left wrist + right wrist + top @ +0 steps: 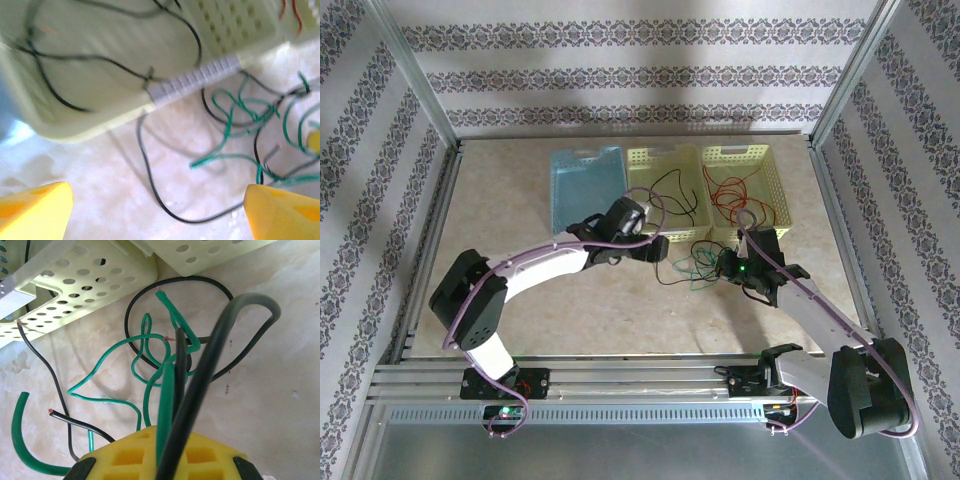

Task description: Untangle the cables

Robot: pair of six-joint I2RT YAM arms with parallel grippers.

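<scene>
The right gripper next pulls the green bundle, still tangled with a black cable, away from my left gripper and then releases it, since bare tabletop lies there beside my right gripper.
A tangle of green cable [698,262] and black cable lies on the table in front of the baskets. My right gripper [728,266] is at the tangle's right side. In the right wrist view the right gripper [167,440] is shut on a green strand [166,390] and a black strand [200,385] that rise from its yellow pads. My left gripper [658,247] hovers at the tangle's left; its fingers [35,210] stand wide open over a black cable [149,179] lying on the table. More black cable [672,195] sits in the middle basket. The red cable [732,195] lies in the right basket.
Three containers line the back of the table: a blue tray [582,190], a pale yellow-green basket [665,150] and a yellow basket [735,152]. The middle basket's front wall [100,120] is close ahead of the left gripper. Aluminium frame posts border the table.
</scene>
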